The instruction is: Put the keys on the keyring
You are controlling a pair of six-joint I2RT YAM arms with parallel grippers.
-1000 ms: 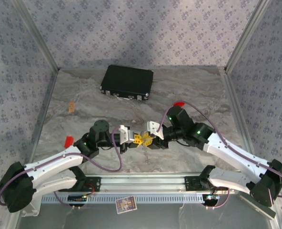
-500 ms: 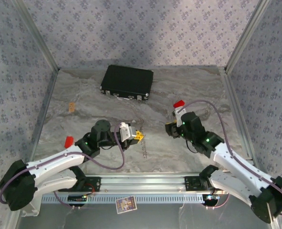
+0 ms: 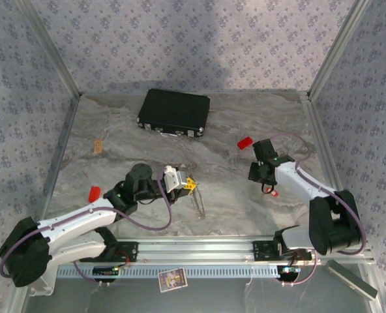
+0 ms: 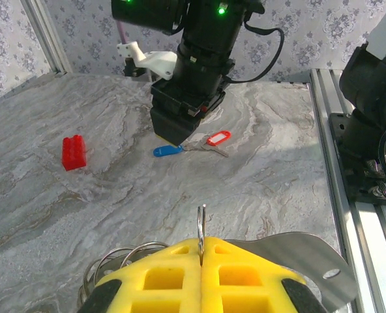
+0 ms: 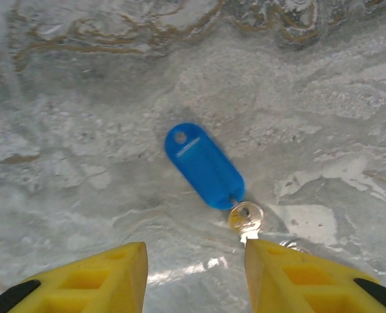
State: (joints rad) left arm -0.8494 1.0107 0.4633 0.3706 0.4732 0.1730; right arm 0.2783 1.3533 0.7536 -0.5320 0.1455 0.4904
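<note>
Next, my right gripper lowers and shifts sideways to center the small loop at the blue tag's end (image 5: 240, 209) between its fingers, since the loop lies below, beside one finger.
My left gripper (image 4: 201, 257) is shut on the keyring (image 4: 201, 225), a thin silver ring that stands upright out of the yellow fingertips; in the top view this gripper (image 3: 189, 184) sits mid-table. The keys lie flat on the marble: a blue-tagged key (image 5: 204, 165) with its silver head (image 5: 245, 217), and a red-tagged key (image 4: 218, 138) beside the blue one (image 4: 167, 150). My right gripper (image 5: 193, 277) hovers open just above the blue-tagged key, holding nothing. From above, the right gripper (image 3: 259, 175) covers the blue key, and the red tag (image 3: 271, 191) shows beside it.
More wire rings (image 4: 115, 261) and a metal plate (image 4: 304, 261) hang under the left fingers, a chain (image 3: 198, 203) trailing below. A black case (image 3: 174, 112) lies at the back. Red blocks (image 3: 244, 142) (image 3: 94, 192) sit right and left. The rail (image 3: 199, 248) runs along the front.
My right gripper has pulled away from the left gripper, swung right and come down over the keys on the table with its jaws open. The left gripper kept still, holding the ring.
</note>
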